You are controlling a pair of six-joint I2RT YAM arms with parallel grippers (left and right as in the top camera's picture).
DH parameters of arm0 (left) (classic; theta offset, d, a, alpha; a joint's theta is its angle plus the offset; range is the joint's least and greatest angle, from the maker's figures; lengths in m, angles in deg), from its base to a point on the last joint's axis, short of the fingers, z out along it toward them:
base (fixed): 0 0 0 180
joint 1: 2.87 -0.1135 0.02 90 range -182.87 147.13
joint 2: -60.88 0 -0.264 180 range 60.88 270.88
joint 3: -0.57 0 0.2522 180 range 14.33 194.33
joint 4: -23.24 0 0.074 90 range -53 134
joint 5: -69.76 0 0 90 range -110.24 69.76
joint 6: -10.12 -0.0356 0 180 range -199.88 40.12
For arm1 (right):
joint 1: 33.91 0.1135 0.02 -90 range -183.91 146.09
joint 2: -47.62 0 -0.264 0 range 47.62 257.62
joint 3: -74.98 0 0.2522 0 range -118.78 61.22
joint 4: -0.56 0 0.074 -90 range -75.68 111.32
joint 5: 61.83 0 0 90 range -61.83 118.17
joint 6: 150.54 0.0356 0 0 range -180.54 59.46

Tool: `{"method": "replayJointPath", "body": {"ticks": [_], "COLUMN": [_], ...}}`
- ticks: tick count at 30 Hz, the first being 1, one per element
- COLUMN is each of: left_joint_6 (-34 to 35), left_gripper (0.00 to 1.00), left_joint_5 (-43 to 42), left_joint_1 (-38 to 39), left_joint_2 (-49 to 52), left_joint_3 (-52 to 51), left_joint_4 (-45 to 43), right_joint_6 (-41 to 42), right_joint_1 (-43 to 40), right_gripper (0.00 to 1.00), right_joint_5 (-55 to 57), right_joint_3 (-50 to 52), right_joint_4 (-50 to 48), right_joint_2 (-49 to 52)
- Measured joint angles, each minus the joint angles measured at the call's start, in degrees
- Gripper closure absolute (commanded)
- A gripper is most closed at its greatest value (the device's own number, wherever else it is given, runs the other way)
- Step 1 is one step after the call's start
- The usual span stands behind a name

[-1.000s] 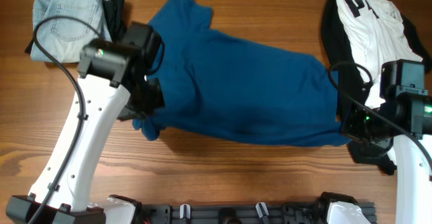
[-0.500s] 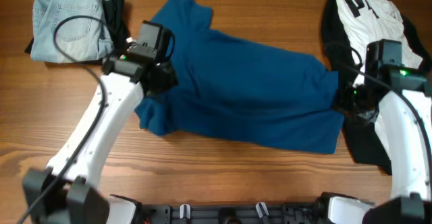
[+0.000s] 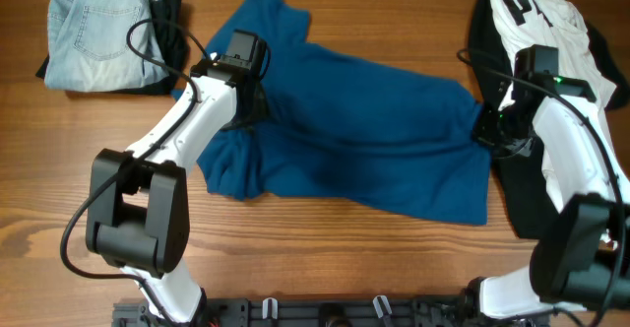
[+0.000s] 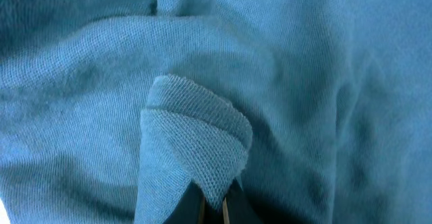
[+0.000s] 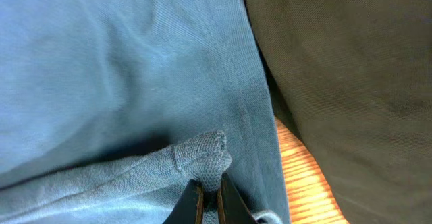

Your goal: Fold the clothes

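Note:
The left gripper draws the shirt's fold to the left in the overhead view, toward the jeans' side, next and lets go there, as the shirt bunches beneath it.
The large dark-blue shirt (image 3: 364,135) lies spread across the middle of the table. My left gripper (image 3: 246,105) is shut on a fold of its left edge, which shows pinched between the fingertips in the left wrist view (image 4: 213,200). My right gripper (image 3: 489,128) is shut on the shirt's right edge, and the bunched hem (image 5: 206,160) sits between the fingers (image 5: 209,193). The pale denim jeans (image 3: 98,27) lie folded at the far left. The white black-printed shirt (image 3: 546,22) lies on black pieces (image 3: 527,194) at the right.
A black garment (image 3: 169,17) peeks out beside the jeans. In the right wrist view a dark fabric (image 5: 351,82) fills the right side, with a strip of wooden table (image 5: 304,177) between it and the blue shirt. Bare wood table (image 3: 325,253) runs along the front.
Both grippers have moved away from me with the shirt's lower edge, bringing it down over the shirt. The lower left and right corners now lie further in.

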Motion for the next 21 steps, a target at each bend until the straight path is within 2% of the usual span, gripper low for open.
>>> {"method": "replayJointPath", "body": {"ticks": [10,17,21], "left_joint_6": [-1.1,-1.7,-4.3], "left_gripper": [0.96,0.96,0.96], "left_joint_5": [4.6,4.7,4.3], "left_joint_1": [-0.4,-7.6,-8.6], "left_joint_2": [0.1,0.1,0.1], "left_joint_3": [0.0,0.0,0.0], "left_joint_4": [-4.0,-2.0,-2.0], "right_joint_6": [0.5,1.2,1.2], "right_joint_1": [0.0,0.0,0.0], "right_gripper": [0.96,0.96,0.96], "right_joint_5": [0.0,-1.4,-1.9], "right_joint_3": [5.0,5.0,5.0], "right_joint_4": [-0.8,0.5,0.3], "right_joint_2": [4.0,4.0,4.0]}}
